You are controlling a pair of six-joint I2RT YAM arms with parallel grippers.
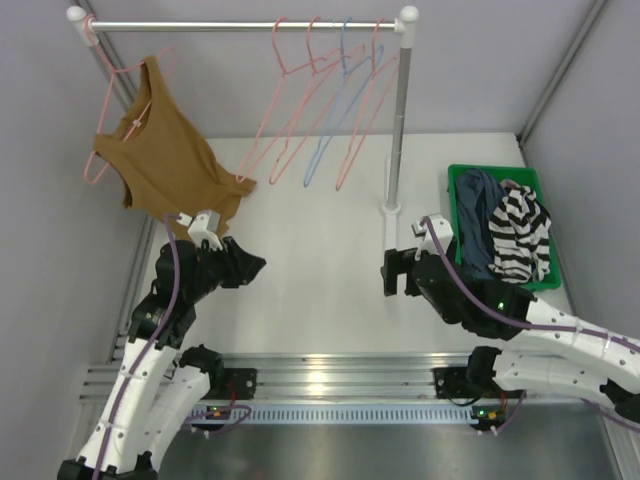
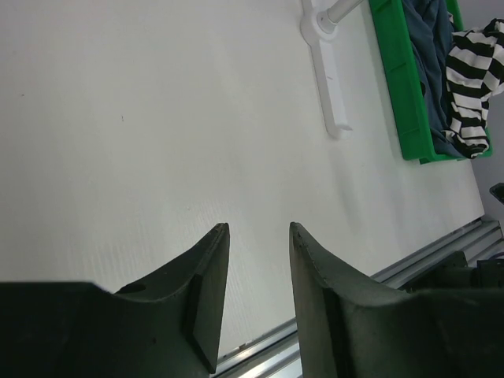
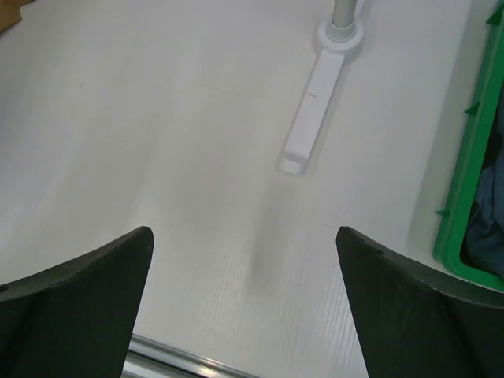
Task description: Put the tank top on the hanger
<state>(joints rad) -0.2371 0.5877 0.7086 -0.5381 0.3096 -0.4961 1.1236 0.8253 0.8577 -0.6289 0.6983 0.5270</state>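
My right gripper turns and moves outward over the green bin (image 1: pixel 455 176) next, then lowers to the tank top's far part, where striped cloth bunches into folds.
The black-and-white striped tank top (image 1: pixel 520 235) lies crumpled in a green bin (image 1: pixel 455 176) at the right, on a dark blue-grey garment (image 1: pixel 475 215). It also shows in the left wrist view (image 2: pixel 471 87). Several bare pink wire hangers (image 1: pixel 300 68) hang from the rod at the back. My left gripper (image 1: pixel 252 266) (image 2: pixel 258 228) is partly open and empty, well above the bare table left of centre. My right gripper (image 1: pixel 391 272) (image 3: pixel 242 236) is wide open and empty, over the table just left of the bin.
A brown tank top (image 1: pixel 165 160) hangs on a pink hanger at the rod's left end. A light blue hanger (image 1: pixel 322 140) hangs among the pink ones. The rack's grey post and white foot (image 1: pixel 392 205) (image 3: pixel 311 110) stand behind my right gripper, left of the bin (image 3: pixel 465 197).
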